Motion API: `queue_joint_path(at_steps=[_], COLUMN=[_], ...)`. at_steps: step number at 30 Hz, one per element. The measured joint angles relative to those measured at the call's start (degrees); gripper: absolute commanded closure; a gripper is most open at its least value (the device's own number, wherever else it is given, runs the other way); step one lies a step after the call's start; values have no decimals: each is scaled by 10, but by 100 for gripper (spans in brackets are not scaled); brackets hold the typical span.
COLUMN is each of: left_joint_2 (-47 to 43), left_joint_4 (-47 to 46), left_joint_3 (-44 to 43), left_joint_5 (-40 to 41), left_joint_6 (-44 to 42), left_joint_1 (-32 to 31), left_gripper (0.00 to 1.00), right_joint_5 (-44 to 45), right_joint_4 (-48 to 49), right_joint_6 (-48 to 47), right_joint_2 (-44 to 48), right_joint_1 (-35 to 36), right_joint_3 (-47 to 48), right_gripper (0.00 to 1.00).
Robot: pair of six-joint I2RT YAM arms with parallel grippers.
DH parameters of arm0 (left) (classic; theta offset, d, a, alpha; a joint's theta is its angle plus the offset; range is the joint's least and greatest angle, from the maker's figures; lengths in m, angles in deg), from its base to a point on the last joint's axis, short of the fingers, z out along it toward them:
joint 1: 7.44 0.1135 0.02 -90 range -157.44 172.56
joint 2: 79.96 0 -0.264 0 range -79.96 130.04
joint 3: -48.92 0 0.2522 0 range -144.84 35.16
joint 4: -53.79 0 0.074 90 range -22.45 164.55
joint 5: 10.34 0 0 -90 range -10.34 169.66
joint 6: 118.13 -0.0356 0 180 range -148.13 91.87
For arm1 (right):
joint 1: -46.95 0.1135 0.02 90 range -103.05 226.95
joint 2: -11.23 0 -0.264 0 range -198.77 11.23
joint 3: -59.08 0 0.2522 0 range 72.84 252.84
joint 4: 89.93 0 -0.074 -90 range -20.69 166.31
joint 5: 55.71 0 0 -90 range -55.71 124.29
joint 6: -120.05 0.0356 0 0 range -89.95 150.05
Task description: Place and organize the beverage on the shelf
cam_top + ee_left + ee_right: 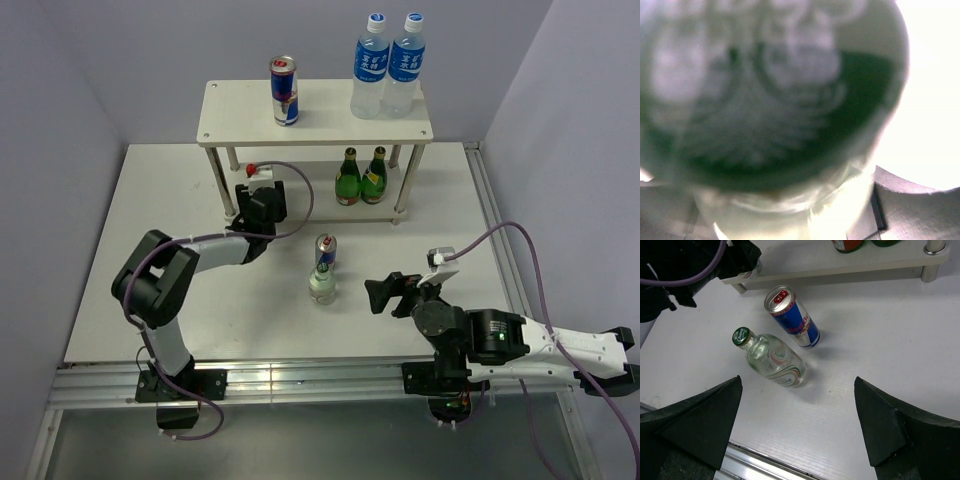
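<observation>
The free rear part of the lower board lies outward of my left gripper. I need to move that gripper outward next, deeper over the board, and release the green-capped bottle there.
The shelf (pixel 235 115) stands at the back. Its top board holds one blue-silver-red can (pixel 284 90) and two blue-labelled bottles (pixel 388 65). Two dark green bottles (pixel 360 177) stand on the lower board. A second can (pixel 326 250) (pixel 792 317) and a clear green-capped bottle (pixel 322 283) (pixel 775 360) stand mid-table. My left gripper (pixel 262 198) is at the lower board's left end, shut on another green-capped bottle (pixel 775 100), which fills its blurred wrist view. My right gripper (pixel 385 293) (pixel 797 425) is open and empty, right of the standing bottle.
The shelf's silver front legs (pixel 228 195) (pixel 403 195) flank the lower board. The left arm's purple cable (pixel 300 185) loops in front of the shelf. Grey walls close the back and sides. A metal rail (pixel 300 378) runs along the near table edge.
</observation>
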Motion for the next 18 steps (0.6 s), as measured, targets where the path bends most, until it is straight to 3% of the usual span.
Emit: queue_joint_path(at_steps=[11, 14, 15, 16, 18], left_joint_2=[79, 84, 85, 86, 86], left_joint_4=[9, 10, 10, 9, 9], left_joint_3=[-94, -100, -102, -103, -103], left_joint_5=[-11, -14, -15, -17, -18], left_joint_6=[-3, -3, -3, -3, -3], left_joint_1=[34, 43, 46, 48, 50], left_gripper=[100, 80, 69, 48, 31], right_joint_5=[3, 3, 3, 4, 4], right_joint_4=[-4, -5, -5, -6, -6], right_joint_6=[0, 0, 0, 0, 0], right_joint_2=[9, 9, 9, 9, 9], right_joint_1=[0, 0, 0, 0, 0], right_joint_3=[-4, -7, -8, -8, -8], right_gripper=[0, 0, 0, 0, 0])
